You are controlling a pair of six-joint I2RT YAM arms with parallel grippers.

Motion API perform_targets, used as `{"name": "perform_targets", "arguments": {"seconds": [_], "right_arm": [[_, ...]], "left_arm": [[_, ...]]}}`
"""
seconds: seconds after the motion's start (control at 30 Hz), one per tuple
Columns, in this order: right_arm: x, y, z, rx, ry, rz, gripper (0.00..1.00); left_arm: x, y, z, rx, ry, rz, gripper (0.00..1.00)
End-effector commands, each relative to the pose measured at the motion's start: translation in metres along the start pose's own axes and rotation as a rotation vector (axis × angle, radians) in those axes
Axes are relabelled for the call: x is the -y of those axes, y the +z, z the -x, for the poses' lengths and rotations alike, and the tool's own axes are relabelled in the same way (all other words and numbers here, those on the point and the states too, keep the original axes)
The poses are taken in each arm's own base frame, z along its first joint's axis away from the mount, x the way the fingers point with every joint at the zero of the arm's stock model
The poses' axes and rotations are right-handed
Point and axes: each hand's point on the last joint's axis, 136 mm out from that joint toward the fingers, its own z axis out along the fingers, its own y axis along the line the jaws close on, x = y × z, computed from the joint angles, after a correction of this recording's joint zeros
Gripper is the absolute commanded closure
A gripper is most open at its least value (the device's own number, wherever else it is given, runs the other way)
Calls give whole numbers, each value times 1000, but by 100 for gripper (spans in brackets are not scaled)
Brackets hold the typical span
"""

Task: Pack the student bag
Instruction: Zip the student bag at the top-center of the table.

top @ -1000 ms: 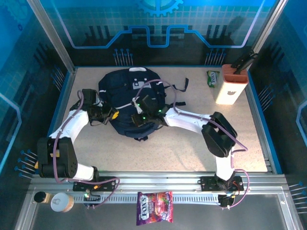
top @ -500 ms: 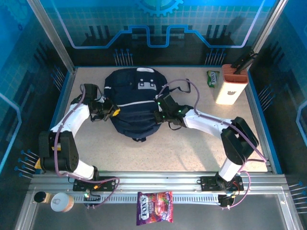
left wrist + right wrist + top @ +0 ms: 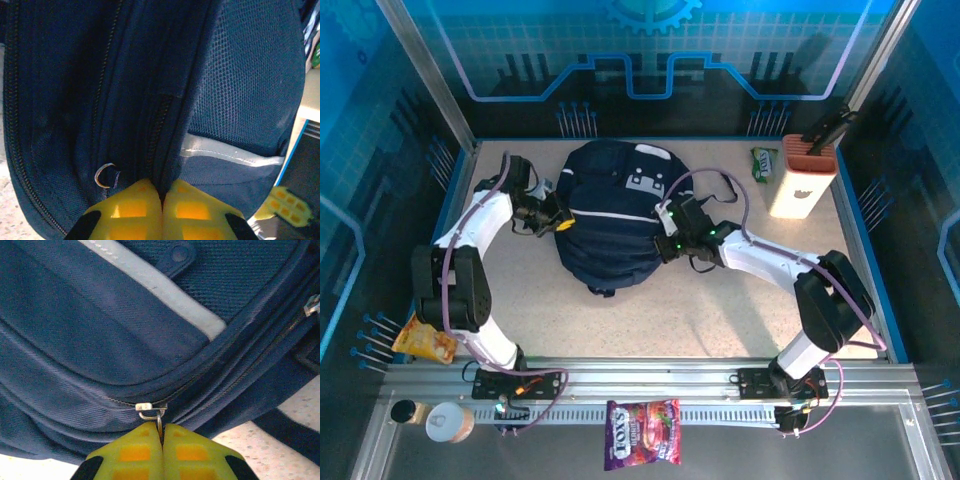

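The track runs outward, so my right gripper should next pull along the edge of the bag toward the end of the white stripe and then let go of the zipper pull (image 3: 159, 426).
The student bag (image 3: 610, 215), a navy backpack with white stripes and pale grey buckle patches, lies in the middle of the table. My left gripper (image 3: 560, 222) is at its left side, shut on a fold of the bag's fabric (image 3: 167, 165) beside a zipper line; a small metal ring (image 3: 104, 175) hangs just left of the pinch. My right gripper (image 3: 663, 247) is at the bag's right edge, shut on the metal zipper pull (image 3: 159, 426) of a closed zipper (image 3: 150, 407).
A white knife block (image 3: 802, 178) and a green packet (image 3: 763, 163) stand at the back right. A snack bag (image 3: 423, 340) lies at the left edge by the left arm's base. A purple candy bag (image 3: 642, 434) and a cup (image 3: 449, 421) sit on the front rail.
The bag has slid right while turning. Both grippers moved with it, the left one up along the left side, the right one rightward. A snack bag came into view at left.
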Motion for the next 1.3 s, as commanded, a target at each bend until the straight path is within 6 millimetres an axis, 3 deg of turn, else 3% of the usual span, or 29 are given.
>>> {"name": "perform_targets", "arguments": {"seconds": [0.0, 0.23, 0.4, 0.53, 0.63, 0.9, 1.0, 1.1, 1.23, 1.27], "right_arm": [[24, 0, -11, -104, -136, -74, 95], [62, 7, 20, -97, -86, -196, 88], [76, 7, 45, -34, 35, -202, 82], [80, 8, 53, -6, 128, -160, 87], [86, 4, 50, 1, 214, -126, 99], [109, -28, 6, -7, 299, -212, 99], [116, -40, -10, -4, 299, -241, 95], [129, -45, -17, -13, 306, -288, 84], [145, -58, -5, 5, 335, -370, 76], [145, -63, 1, 26, 338, -367, 71]], "left_arm": [[-10, -9, 13, 45, 136, 80, 100], [-9, -14, 9, 44, 223, 84, 100], [-7, -12, 7, 34, 239, 62, 100], [-4, -7, 4, 21, 248, 48, 100], [2, -2, -1, 6, 263, 32, 100], [28, 20, -28, -76, 379, -10, 100], [35, 22, -33, -87, 406, -28, 100], [40, 23, -32, -81, 414, -47, 100], [52, 22, -31, -72, 422, -88, 100], [55, 21, -29, -59, 423, -94, 93]]}}
